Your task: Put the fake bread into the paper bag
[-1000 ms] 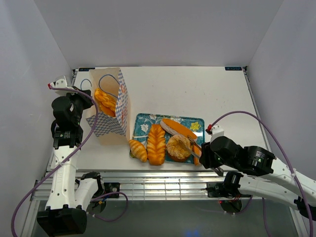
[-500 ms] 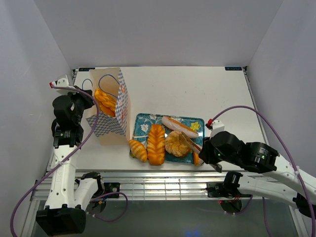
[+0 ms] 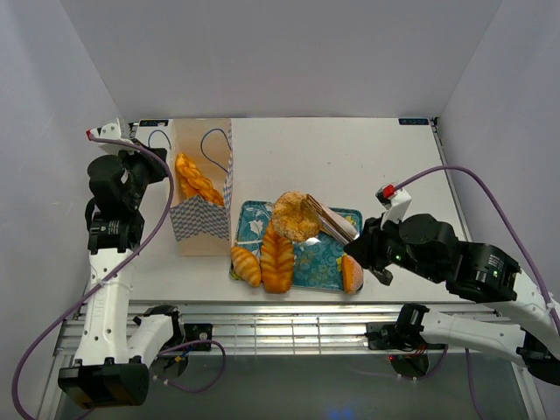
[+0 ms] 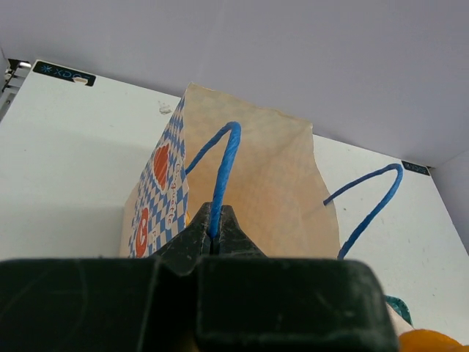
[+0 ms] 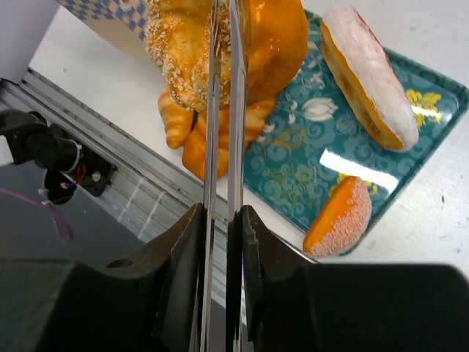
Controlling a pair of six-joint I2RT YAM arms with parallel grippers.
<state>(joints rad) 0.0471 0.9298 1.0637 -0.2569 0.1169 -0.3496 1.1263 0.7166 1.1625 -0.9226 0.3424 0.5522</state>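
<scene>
My right gripper will next bring the tongs [image 3: 328, 220] up toward the paper bag, then down to the bag's opening [image 3: 203, 164], and release. The bread in the tongs hangs above the tray.
The paper bag [image 3: 199, 197] stands upright left of the tray, with a braided bread [image 3: 193, 178] inside. My left gripper [image 3: 160, 164] is shut on the bag's blue cord handle [image 4: 223, 165], pinched between the jaws [image 4: 212, 229]; the bag [image 4: 253, 198] fills that view. My right gripper [image 3: 363, 254] is shut on metal tongs [image 3: 328, 220], which clamp a sugared round bread [image 3: 295, 216] above the tray's left half. In the right wrist view the gripper [image 5: 225, 220] holds the tongs [image 5: 223, 110] on that bread [image 5: 194, 51].
The teal floral tray [image 3: 325, 262] lies at the table's front middle. A braided loaf [image 3: 277, 255] and a croissant [image 3: 246, 265] lie at its left edge. A sugared wedge [image 3: 352, 274] and a white-iced long bun [image 5: 370, 70] lie on the tray.
My right gripper has lifted the sugared bread off the tray with the tongs and moved it up and left. The bag has turned and straightened under my left gripper's pull.
</scene>
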